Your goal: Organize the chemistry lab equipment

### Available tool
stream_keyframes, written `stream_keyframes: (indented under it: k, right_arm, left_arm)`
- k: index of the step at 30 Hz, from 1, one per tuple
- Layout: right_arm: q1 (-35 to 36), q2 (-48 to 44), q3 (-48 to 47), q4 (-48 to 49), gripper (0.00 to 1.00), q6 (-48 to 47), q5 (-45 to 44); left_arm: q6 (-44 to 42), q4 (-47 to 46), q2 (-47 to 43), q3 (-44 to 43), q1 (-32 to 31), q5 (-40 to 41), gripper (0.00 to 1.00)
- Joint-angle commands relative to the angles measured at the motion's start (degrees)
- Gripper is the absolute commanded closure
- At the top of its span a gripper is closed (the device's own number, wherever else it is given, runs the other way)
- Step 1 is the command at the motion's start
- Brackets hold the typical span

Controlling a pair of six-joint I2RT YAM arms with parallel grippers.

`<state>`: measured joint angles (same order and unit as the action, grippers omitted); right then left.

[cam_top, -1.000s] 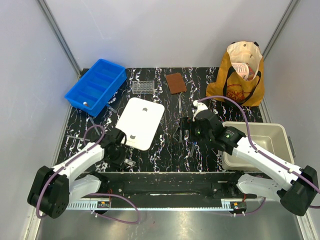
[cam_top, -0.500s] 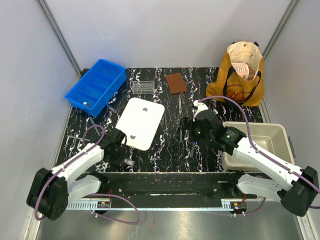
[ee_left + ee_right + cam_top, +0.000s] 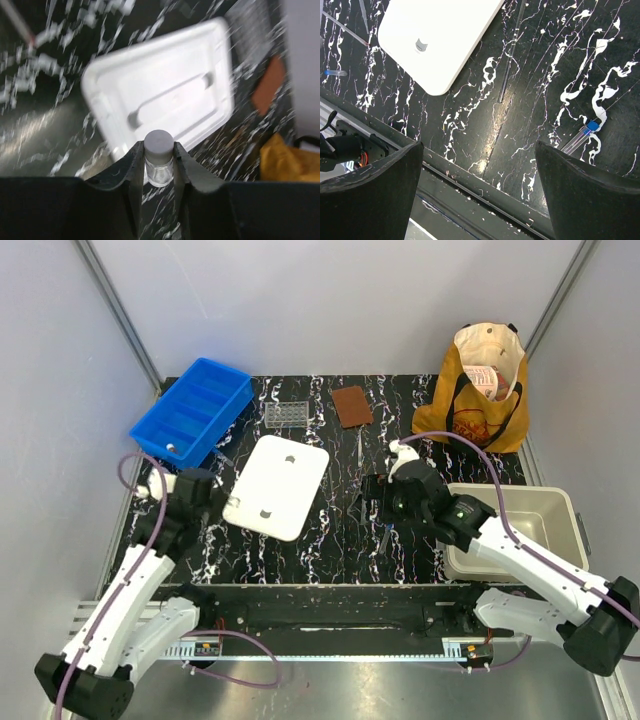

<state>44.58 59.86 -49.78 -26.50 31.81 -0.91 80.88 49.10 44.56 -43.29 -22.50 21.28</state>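
A small white-capped piece already lies in the near section of the blue divided bin. My left gripper will next carry the vial [image 3: 159, 161] outward and down into that section.
My left gripper [image 3: 196, 490] hangs above the table's left side, beside the white lid [image 3: 277, 485]. In the left wrist view it [image 3: 159, 167] is shut on a white-capped clear vial [image 3: 159, 161], held upright above the lid's near corner [image 3: 160, 95]. My right gripper [image 3: 376, 502] is open and empty over the table's middle. Its wrist view [image 3: 477, 150] shows a blue-capped tube [image 3: 580, 136] lying to the right and a thin metal tool [image 3: 509, 70] beyond. The small clear tube rack [image 3: 285, 415] stands at the back.
A blue divided bin [image 3: 192, 412] sits at the back left. A beige tub [image 3: 510, 530] is at the right and the tan tote bag [image 3: 480, 390] at the back right. A brown pad [image 3: 351, 405] lies by the rack. Thin pipettes [image 3: 345, 27] lie left of the lid.
My left arm has swung from the front edge up and to the left, carrying the vial. The right arm has not moved.
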Motion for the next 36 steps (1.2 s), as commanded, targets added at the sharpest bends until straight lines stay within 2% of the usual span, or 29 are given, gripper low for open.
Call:
stream_keyframes:
  k: [1, 6, 11, 14, 18, 22, 36]
  right_arm:
    - [0.3, -3.5, -1.6, -0.8, 0.02, -1.2, -2.1]
    - [0.3, -5.8, -1.6, -1.3, 0.02, -2.2, -3.2]
    - [0.3, -6.2, -1.5, -2.0, 0.02, -2.6, -3.2]
    - [0.3, -6.0, -1.5, -2.0, 0.02, -3.0, -3.2]
    - [0.3, -5.1, -1.5, -1.7, 0.02, -3.6, -3.4]
    - [0.3, -4.5, -1.4, -1.6, 0.02, -4.1, -4.4]
    - [0.3, -1.1, -2.4, -0.3, 0.01, -5.1, -5.2]
  left_arm:
    - [-21.9, -14.4, -1.3, -6.0, 8.4, 6.1, 0.72]
    - [-33.3, -22.7, 6.8, -11.4, 24.0, -7.4, 0.72]
    - [-37.0, -22.3, 23.5, -19.7, 37.3, -19.9, 0.77]
    - [-37.4, -24.0, 32.6, -22.9, 42.7, -25.0, 0.78]
    - [-38.8, -25.0, 42.4, -27.2, 44.8, -24.6, 0.79]
    - [-39.0, -25.7, 49.8, -31.7, 46.8, -30.2, 0.81]
    - [-37.6, -25.7, 60.6, -41.0, 48.3, -32.8, 0.77]
